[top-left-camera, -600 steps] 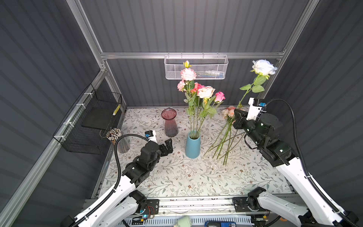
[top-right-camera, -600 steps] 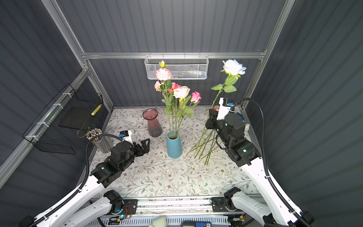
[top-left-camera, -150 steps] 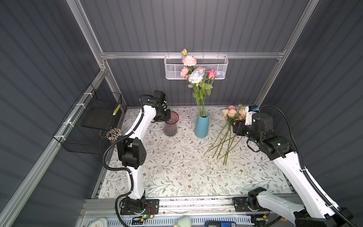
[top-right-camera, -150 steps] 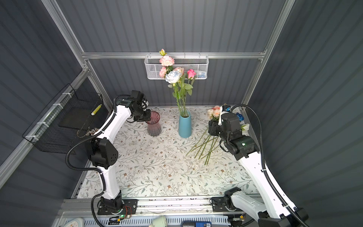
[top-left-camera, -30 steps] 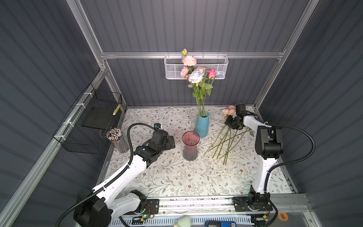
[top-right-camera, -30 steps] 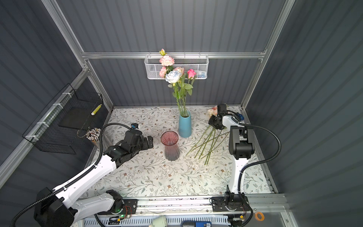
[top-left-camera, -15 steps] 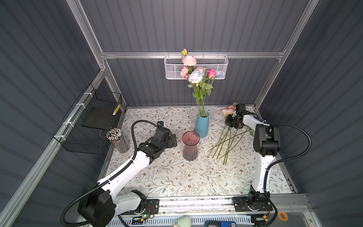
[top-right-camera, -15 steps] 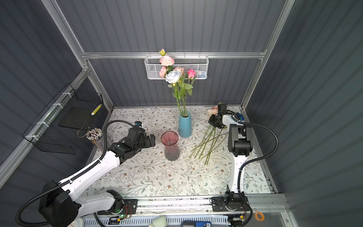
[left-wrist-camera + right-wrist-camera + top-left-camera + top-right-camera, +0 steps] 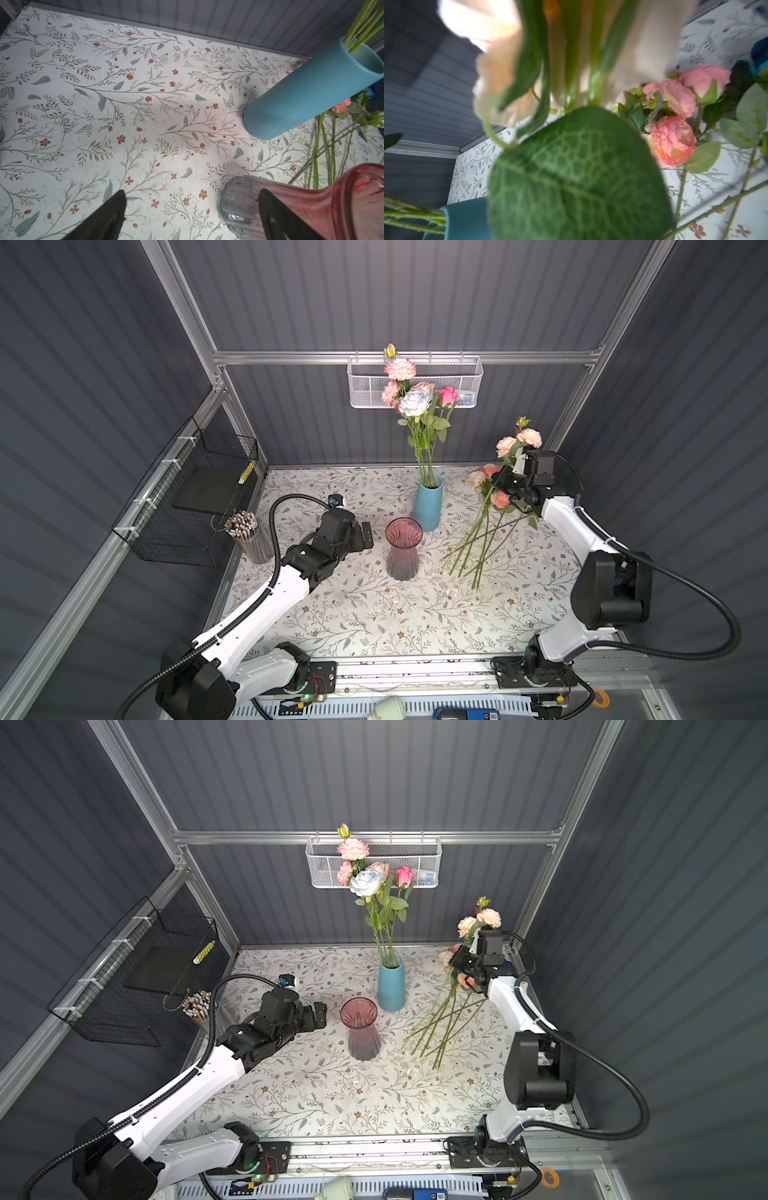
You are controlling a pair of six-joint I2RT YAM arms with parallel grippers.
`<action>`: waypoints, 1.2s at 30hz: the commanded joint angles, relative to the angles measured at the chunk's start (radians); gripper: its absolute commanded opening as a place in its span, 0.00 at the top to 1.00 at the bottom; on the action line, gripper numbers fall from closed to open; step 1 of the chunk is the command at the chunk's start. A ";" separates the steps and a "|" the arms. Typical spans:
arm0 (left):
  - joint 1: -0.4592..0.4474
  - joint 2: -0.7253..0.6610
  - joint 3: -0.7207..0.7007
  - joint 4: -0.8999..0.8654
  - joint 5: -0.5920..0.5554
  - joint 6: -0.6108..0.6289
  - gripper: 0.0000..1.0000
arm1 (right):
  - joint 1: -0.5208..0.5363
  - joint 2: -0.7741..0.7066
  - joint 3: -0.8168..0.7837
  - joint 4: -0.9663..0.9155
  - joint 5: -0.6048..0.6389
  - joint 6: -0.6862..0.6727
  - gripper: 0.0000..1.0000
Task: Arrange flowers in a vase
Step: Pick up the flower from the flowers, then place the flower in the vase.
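I should lift my right gripper and bring the stem of the peach flowers over the pink vase's opening [image 9: 404, 531], then lower it and let go there, because that vase is still empty.
My right gripper [image 9: 505, 482] [image 9: 462, 961] is shut on the stem of a spray of peach flowers [image 9: 519, 441] [image 9: 478, 921], held up above the back right of the table. A big green leaf [image 9: 577, 176] hides the jaws in the right wrist view. More flowers [image 9: 482, 539] [image 9: 440, 1023] lie in a pile below it. A blue vase [image 9: 428, 506] [image 9: 390, 986] holds several upright flowers [image 9: 415, 402]. A pink glass vase [image 9: 403, 547] [image 9: 360, 1029] [image 9: 311, 207] stands in front of it. My left gripper [image 9: 365, 535] [image 9: 318, 1017] [image 9: 192, 195] is open just left of the pink vase, with nothing between its fingers.
A white wire basket [image 9: 415, 381] hangs on the back wall behind the blooms. A black wire basket [image 9: 187, 502] is fixed to the left wall. A cup of pencils [image 9: 249, 537] stands at the table's left edge. Pink blooms [image 9: 672, 139] lie under the held stem.
My right gripper has shut on the peach stem and raised it off the pile. The left gripper has edged a little closer to the pink vase.
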 commanded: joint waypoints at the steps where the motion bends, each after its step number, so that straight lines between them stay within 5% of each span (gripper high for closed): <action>1: 0.001 -0.019 -0.019 0.009 0.028 -0.024 0.01 | 0.031 -0.152 -0.059 0.036 0.078 -0.020 0.95; 9: 0.000 -0.087 -0.105 0.036 0.045 -0.083 0.01 | 0.209 -0.501 -0.098 -0.005 0.281 -0.134 0.94; 15: 0.000 -0.173 -0.182 0.033 0.047 -0.142 0.01 | 0.337 -0.587 -0.016 -0.001 0.338 -0.181 0.93; 29: 0.000 -0.208 -0.173 0.018 0.070 -0.141 0.01 | 0.585 -0.355 0.275 0.124 0.401 -0.296 0.92; 36: 0.000 -0.233 -0.187 0.020 0.075 -0.128 0.01 | 0.634 -0.264 0.260 0.219 0.416 -0.358 0.91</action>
